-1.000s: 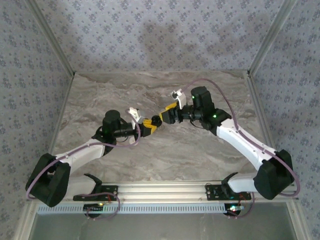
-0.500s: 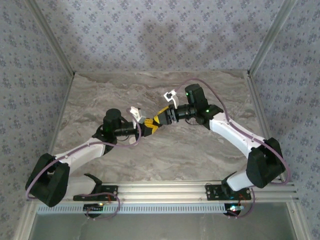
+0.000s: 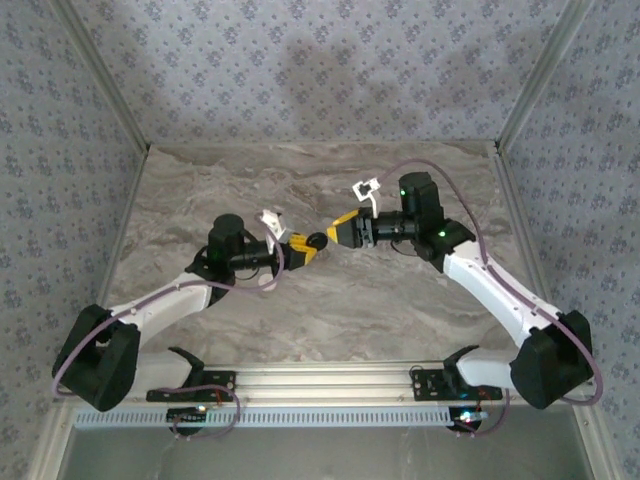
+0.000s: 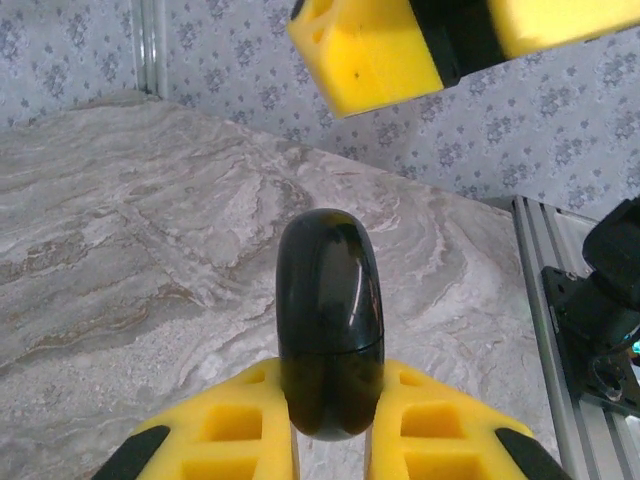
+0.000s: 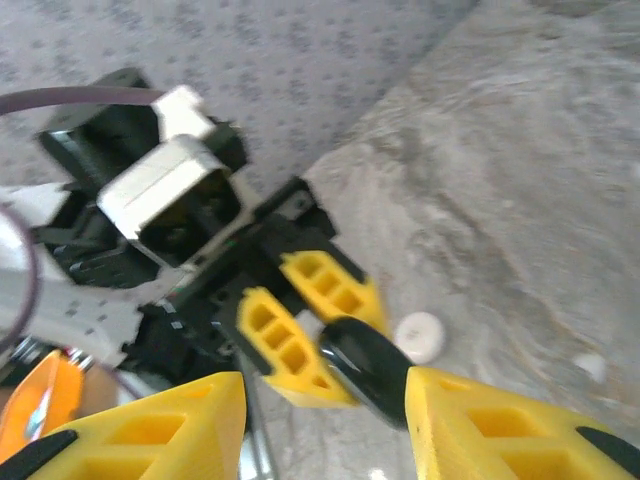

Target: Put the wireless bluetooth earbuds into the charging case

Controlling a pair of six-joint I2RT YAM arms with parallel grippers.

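Note:
The bare marble patch (image 3: 325, 267) is clear below the left gripper, so the left gripper needs to tilt downward next and lower the black disc onto that patch to let it go.
My left gripper (image 4: 330, 425) is shut on a glossy black round disc (image 4: 330, 320) with a thin seam, held edge-up above the table. From above, the black disc (image 3: 317, 241) sits between the two arms. My right gripper (image 5: 325, 400) is open and faces the black disc (image 5: 365, 372) from the right, its right finger close to the disc's edge. A small white round puck lies on the marble table (image 5: 520, 200), seen from above just in front of the left gripper's wrist (image 5: 325, 280). A tiny white blurred speck (image 5: 590, 367) on the table may be an earbud.
The right gripper's fingers (image 4: 370, 55) hang above the disc in the left wrist view. Patterned walls (image 3: 320, 70) enclose the table on three sides. An aluminium rail (image 3: 320, 380) runs along the near edge.
My right gripper came in to the black disc half a second ago, then drew back to the right and now stands apart from it. The left gripper kept its hold, shifting slightly right.

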